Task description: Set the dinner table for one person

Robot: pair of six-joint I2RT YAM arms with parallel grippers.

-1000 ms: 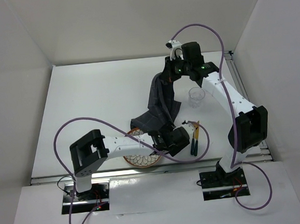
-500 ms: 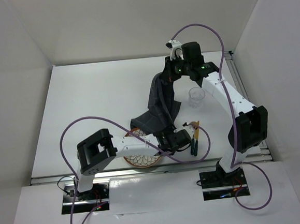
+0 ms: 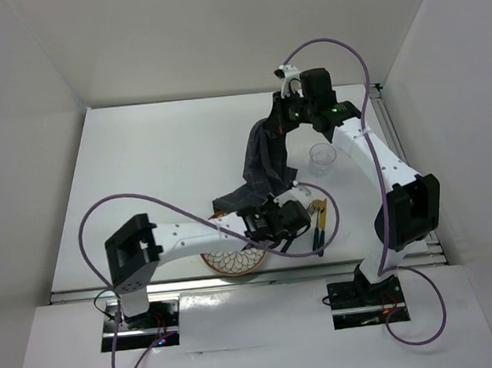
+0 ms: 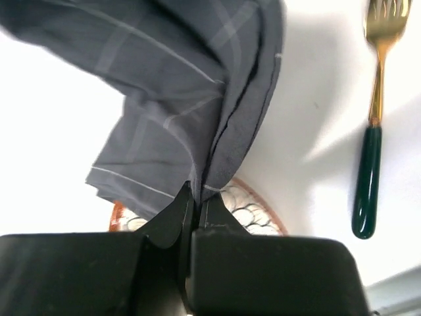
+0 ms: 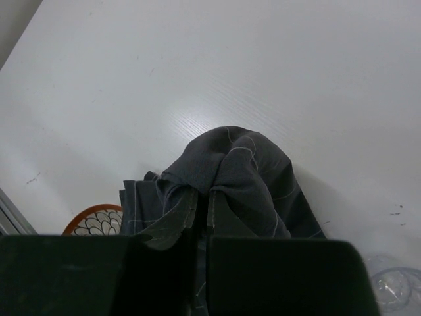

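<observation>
My right gripper will next move the bunched top of the mat outward over the table's bare far strip [image 3: 259, 104] and let go of it, clear of the plate [image 3: 231, 260].
The dark grey grid-lined cloth mat [image 3: 265, 161] hangs stretched between both grippers over the white dinner table [image 3: 151, 166]. High at the back, my right gripper [image 3: 278, 118] is shut on the mat's bunched top [image 5: 230, 164], its tips [image 5: 202, 205] buried in the folds. Lower down, my left gripper [image 3: 263, 211] is shut on the mat's bottom edge [image 4: 197, 112], with the fabric pinched between its tips [image 4: 196, 197]. Directly under that gripper lies a patterned plate [image 3: 231, 260] with an orange rim [image 4: 256, 214].
A gold fork with a dark green handle [image 3: 319, 222] lies right of the left gripper [image 4: 371, 131], beside another dark-handled utensil. A clear glass [image 3: 322, 158] stands right of the hanging mat [image 5: 395, 286]. The table's near edge runs just below the plate.
My left gripper was already at the mat's lower edge; it has moved a little up and to the left, shut on it. The right gripper still holds the mat's top.
</observation>
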